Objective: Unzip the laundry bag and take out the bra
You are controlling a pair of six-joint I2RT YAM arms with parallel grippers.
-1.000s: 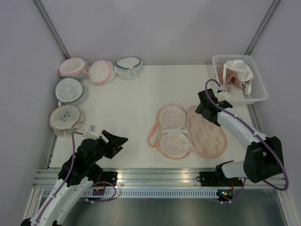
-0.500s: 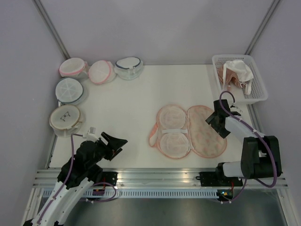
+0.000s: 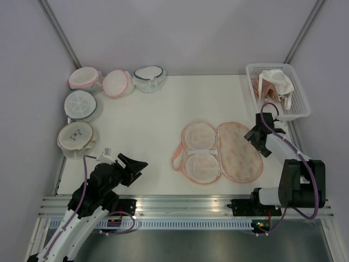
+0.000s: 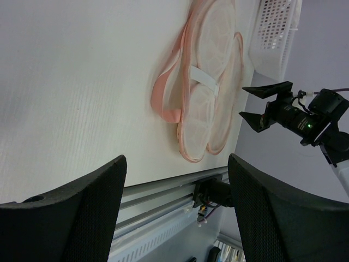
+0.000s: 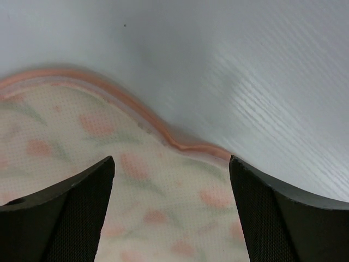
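My right gripper lowers next, its open fingers astride the pink edge of the laundry bag's printed half, and closes there, since that edge lies just below.
The laundry bag [image 3: 240, 153] lies unzipped and spread flat in two halves right of the table's middle: a printed cream-peach half and a mesh half [image 3: 199, 152] with a white strap across it. It also shows in the left wrist view [image 4: 204, 93]. A white garment with cups, apparently the bra [image 3: 279, 81], lies in the basket. My right gripper [image 3: 255, 136] is open and empty, low over the printed half's pink right edge [image 5: 185, 144]. My left gripper [image 3: 140, 164] is open and empty near the front left edge.
A white basket [image 3: 272, 66] at the back right also holds a peach-pink garment [image 3: 260, 90]. Several round mesh bags [image 3: 82, 103] sit along the left side and back left. Grey walls stand close on both sides.
My right gripper has moved right and slightly toward me, from over the bag's upper part to its right edge. The left arm has not moved.
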